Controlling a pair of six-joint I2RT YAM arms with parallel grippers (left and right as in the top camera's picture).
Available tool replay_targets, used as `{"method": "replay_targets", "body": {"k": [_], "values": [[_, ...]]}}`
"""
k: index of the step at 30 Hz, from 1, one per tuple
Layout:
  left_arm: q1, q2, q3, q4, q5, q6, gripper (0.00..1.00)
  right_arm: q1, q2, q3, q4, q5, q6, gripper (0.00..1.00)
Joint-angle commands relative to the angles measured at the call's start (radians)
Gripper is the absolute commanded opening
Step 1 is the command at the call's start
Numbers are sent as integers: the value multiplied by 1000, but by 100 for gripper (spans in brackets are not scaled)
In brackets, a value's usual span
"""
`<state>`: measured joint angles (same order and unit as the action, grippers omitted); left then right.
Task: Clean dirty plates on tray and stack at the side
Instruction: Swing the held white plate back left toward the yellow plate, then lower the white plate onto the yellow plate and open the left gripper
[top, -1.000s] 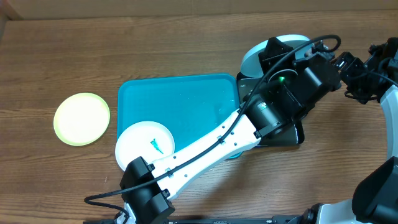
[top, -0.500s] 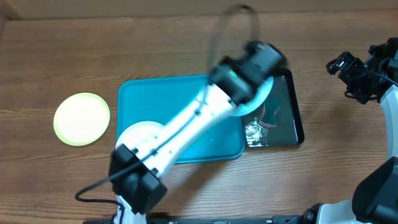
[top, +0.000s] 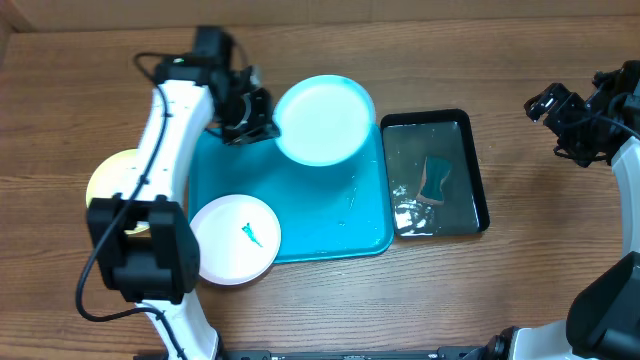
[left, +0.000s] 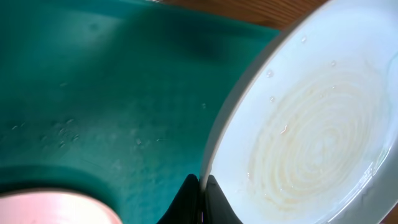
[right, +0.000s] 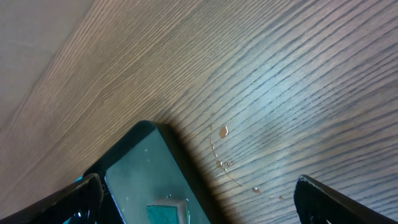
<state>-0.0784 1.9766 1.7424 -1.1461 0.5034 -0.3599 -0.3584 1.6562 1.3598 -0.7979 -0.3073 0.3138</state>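
Note:
The left gripper swings to the left in the overhead view next and lowers its plate onto the yellow-green plate (top: 105, 185), because that one lies beside the tray.
My left gripper (top: 262, 128) is shut on the left rim of the pale blue plate (top: 325, 120) and holds it above the far part of the turquoise tray (top: 320, 215). In the left wrist view the fingers (left: 202, 193) pinch the wet plate's edge (left: 311, 137) over the tray (left: 93, 93). The white plate (top: 234, 240) with a green smear lies at the tray's near left corner. The yellow-green plate (top: 105, 185) lies on the table left of the tray, partly hidden by my left arm. My right gripper (top: 560, 120) is open and empty at the far right, its fingers (right: 199, 205) apart.
A black tray (top: 455, 215) holding water and a green sponge (top: 435, 180) stands right of the turquoise tray; it also shows in the right wrist view (right: 149, 174). Water drops (right: 224, 149) lie on the wooden table beside it.
My left arm has swung from the black tray leftward, carrying the pale blue plate over the far part of the turquoise tray. The right arm has not moved.

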Motion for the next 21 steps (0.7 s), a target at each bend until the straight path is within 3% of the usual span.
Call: {"method": "replay_targets", "body": {"k": [1, 12, 21], "values": [[115, -2, -77, -7, 126, -42, 4, 3, -5, 14, 4, -1, 0, 100], [464, -7, -151, -76, 173, -24, 4, 3, -5, 14, 4, -1, 0, 100], [758, -10, -151, -129, 34, 0, 4, 3, -5, 14, 4, -1, 0, 100]]}}
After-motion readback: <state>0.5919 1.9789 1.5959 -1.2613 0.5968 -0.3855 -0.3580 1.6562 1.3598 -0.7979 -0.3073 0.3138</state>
